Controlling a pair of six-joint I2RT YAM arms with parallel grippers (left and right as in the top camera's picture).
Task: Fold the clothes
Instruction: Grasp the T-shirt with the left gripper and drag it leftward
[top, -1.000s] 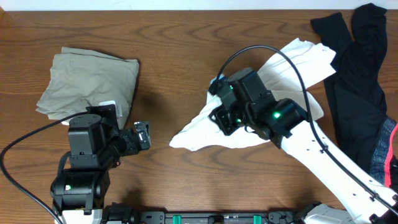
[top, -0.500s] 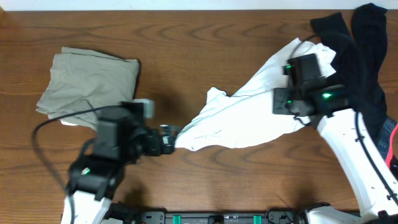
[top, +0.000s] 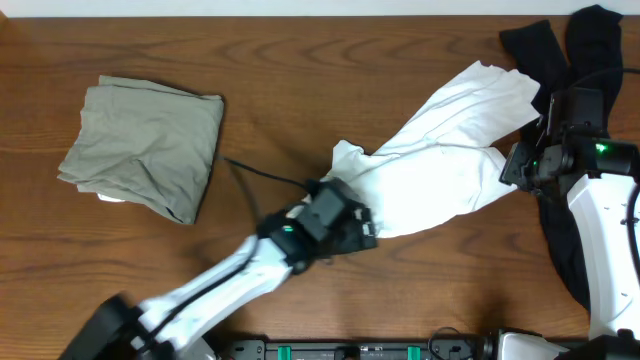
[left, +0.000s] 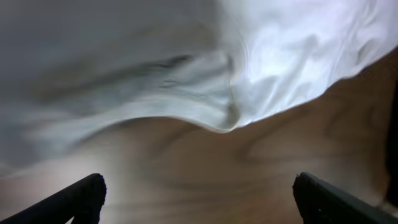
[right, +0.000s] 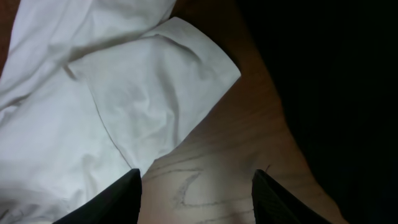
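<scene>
The fingers of my left gripper have only bare wood between them. My left gripper needs to go down and to the right in the overhead view next, onto the shirt's near edge.
The white T-shirt lies crumpled in a diagonal band across the middle of the table. My left gripper is at its lower left edge, open and empty. In the left wrist view its fingers are wide apart over bare wood, with the shirt's hem just ahead. My right gripper is at the shirt's right end, open and empty. In the right wrist view it is over wood, between a white sleeve and a black garment.
A folded grey-olive garment lies at the left. The black garment is heaped at the right edge, under and beside my right arm. Bare wood lies between the olive garment and the shirt.
My left arm has swung from the left side to the shirt's lower edge. My right gripper has moved right, off the shirt's middle to its right end. The shirt still lies crumpled.
</scene>
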